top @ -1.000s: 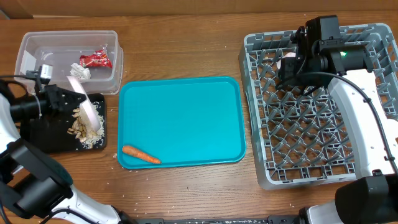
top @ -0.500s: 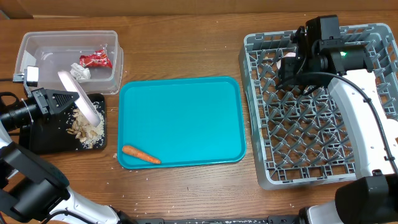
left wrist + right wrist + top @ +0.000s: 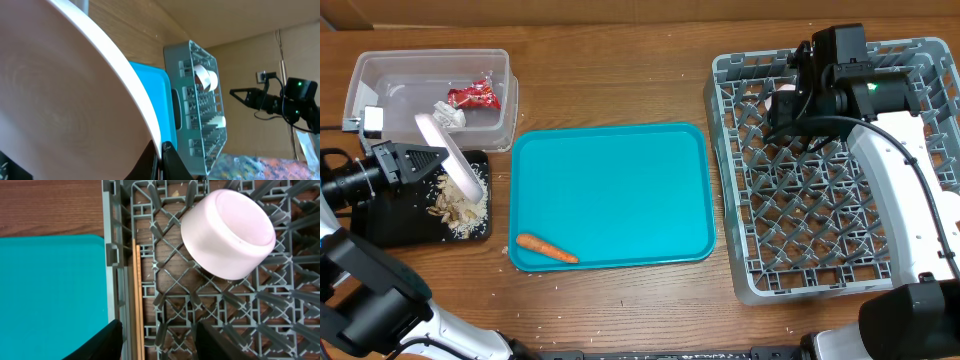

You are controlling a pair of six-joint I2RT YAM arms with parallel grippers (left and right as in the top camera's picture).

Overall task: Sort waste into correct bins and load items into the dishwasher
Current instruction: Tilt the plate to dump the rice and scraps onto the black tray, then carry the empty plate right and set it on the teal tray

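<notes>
I should next swing my left gripper over the bare middle of the teal tray (image 3: 620,190), then level, lower and let go of the plate, as the scraps are in the black tray (image 3: 395,215).
My left gripper (image 3: 432,160) is shut on the rim of the round white plate (image 3: 453,167), held tilted on edge over the black tray (image 3: 395,215), where beige food scraps (image 3: 455,208) lie. In the left wrist view the plate (image 3: 60,100) fills the left half of the frame, pinched between the fingers (image 3: 161,155). The clear tub (image 3: 380,75) holds red and silver wrappers (image 3: 470,97). The orange carrot (image 3: 546,247) lies on the teal tray (image 3: 620,190). My right gripper (image 3: 157,340) is open and empty above the grey dish rack (image 3: 740,270), near the pink bowl (image 3: 227,234) and chopsticks (image 3: 136,295).
The teal tray sits mid-table between the bins and the rack. The rack (image 3: 200,105) also shows far off in the left wrist view with white items in it. Crumbs lie on the wood near the front edge (image 3: 535,300).
My left gripper has pulled back to the left with the plate, which now stands a little more upright over the black tray. The right arm has not moved.
</notes>
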